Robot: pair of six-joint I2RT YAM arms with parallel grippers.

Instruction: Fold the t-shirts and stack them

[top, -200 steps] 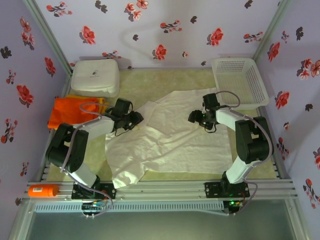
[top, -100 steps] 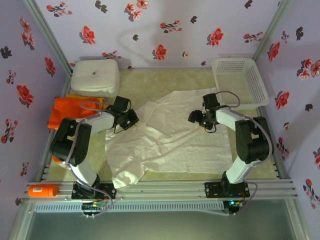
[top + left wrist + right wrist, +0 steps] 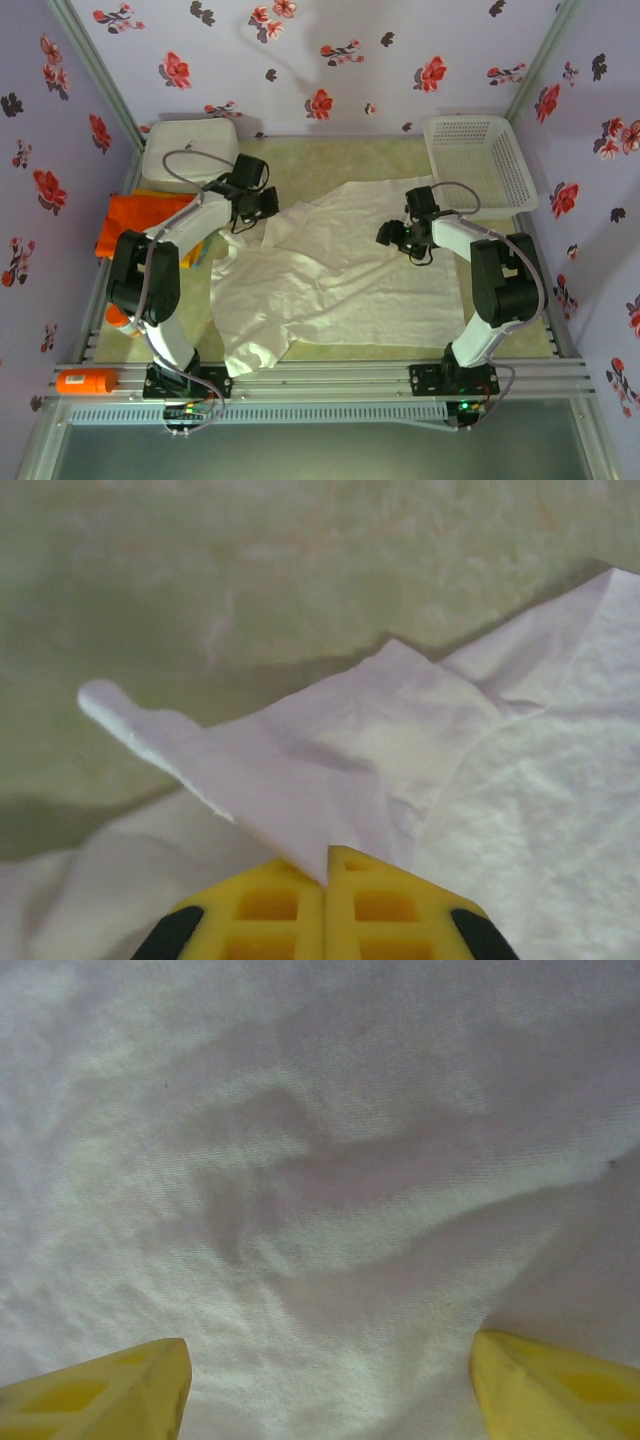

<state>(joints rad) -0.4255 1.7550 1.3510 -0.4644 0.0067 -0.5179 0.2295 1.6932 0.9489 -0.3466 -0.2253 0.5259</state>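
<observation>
My left gripper should next draw the pinched corner of the shirt outward and release it on the bare mat beside the white box, because that edge of the shirt lies bunched up.
The off-white t-shirt (image 3: 340, 280) lies spread and wrinkled across the middle of the table. My left gripper (image 3: 264, 207) is at the shirt's far left edge, shut on a corner of the cloth. In the left wrist view the yellow fingertips (image 3: 327, 855) pinch a peaked fold of the shirt (image 3: 330, 750) lifted off the mat. My right gripper (image 3: 392, 235) hangs open over the shirt's right part. Its yellow fingers (image 3: 110, 1390) stand wide apart above flat cloth (image 3: 320, 1190) with nothing between them. An orange folded t-shirt (image 3: 135, 222) lies at the left, beside the left arm.
A white rounded box (image 3: 190, 150) stands at the back left, just behind the left gripper. A white mesh basket (image 3: 478, 160) sits at the back right. An orange cylinder (image 3: 85, 381) lies on the front rail. Pale green mat (image 3: 330, 160) shows behind the shirt.
My left gripper has shut on the shirt's left edge and moved back toward the white box, pulling the cloth up with it. The right arm has not moved.
</observation>
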